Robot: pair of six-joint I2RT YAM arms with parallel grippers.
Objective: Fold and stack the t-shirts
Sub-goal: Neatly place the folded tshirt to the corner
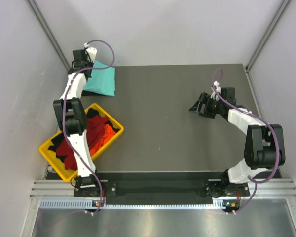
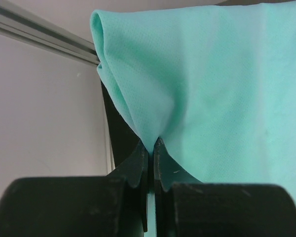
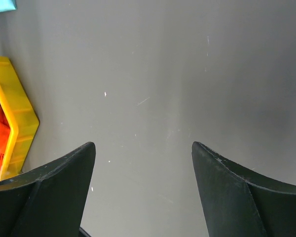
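Observation:
My left gripper shifts to the left in the top view next. It then releases the t-shirt over the dark cloth strip (image 1: pixel 88 93) (image 2: pixel 119 134), because the strip lies uncovered beside the wall.
A folded mint-teal t-shirt (image 1: pixel 100 79) lies at the far left corner of the dark table. My left gripper (image 1: pixel 87 68) is shut on its left edge; in the left wrist view the cloth (image 2: pixel 212 98) is pinched between the closed fingertips (image 2: pixel 151 146). Red, orange and black t-shirts (image 1: pixel 94 136) lie heaped in a yellow tray (image 1: pixel 53 153) at the near left. My right gripper (image 1: pixel 197 106) is open and empty over bare table on the right; its wrist view shows the spread fingers (image 3: pixel 74 173) above the mat.
The left arm reaches over the yellow tray, whose corner (image 3: pixel 15 118) shows in the right wrist view. White walls with metal rails close in the left, back and right sides. Bare dark table (image 1: pixel 163 118) lies between the two grippers.

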